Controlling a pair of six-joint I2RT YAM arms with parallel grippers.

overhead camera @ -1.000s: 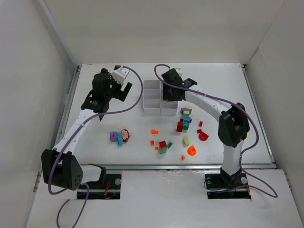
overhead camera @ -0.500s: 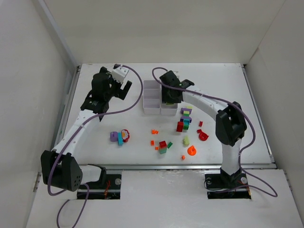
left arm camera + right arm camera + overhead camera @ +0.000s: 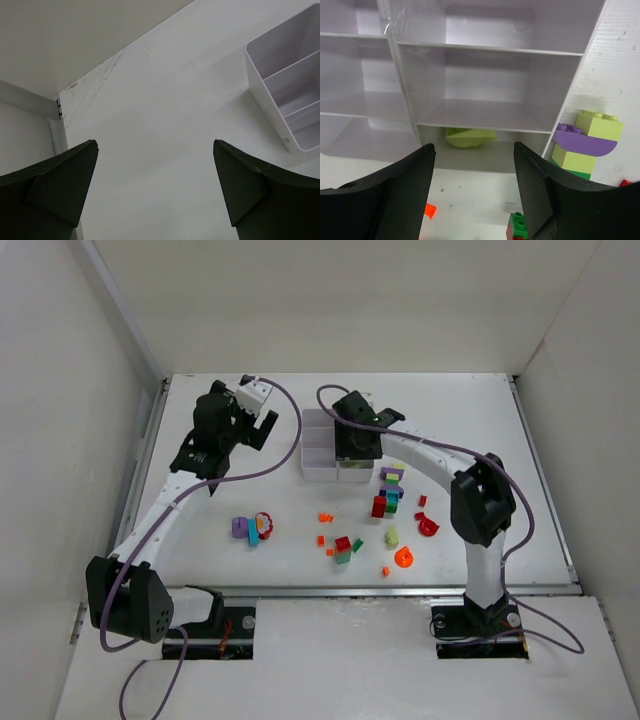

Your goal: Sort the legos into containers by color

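Note:
I will next move my right gripper back from the tray (image 3: 305, 446) and down to the loose lime lego by the orange round piece, because the tray has a compartment for lime.
The white six-compartment tray (image 3: 305, 446) stands at the table's far middle. My right gripper (image 3: 352, 446) hovers over its right column, open, nothing between the fingers. In the right wrist view a lime green lego (image 3: 470, 136) lies in the nearest compartment of the tray (image 3: 490, 49), just beyond my gripper (image 3: 474, 190). My left gripper (image 3: 262, 430) is open over bare table left of the tray (image 3: 260, 95), and it is empty (image 3: 155, 190). Loose legos lie nearer: a lime, purple and red cluster (image 3: 390, 490), a red and green pair (image 3: 343, 548), and a purple, teal and red group (image 3: 252, 528).
An orange round piece (image 3: 404, 558), a red round piece (image 3: 429, 527), a lime brick (image 3: 392, 537) and small orange bits (image 3: 325, 517) are scattered near the front. White walls enclose the table. A lime and purple stack (image 3: 585, 142) stands right beside the tray.
My right gripper has shifted slightly left over the tray's right column and its jaws have widened. The left arm has barely moved.

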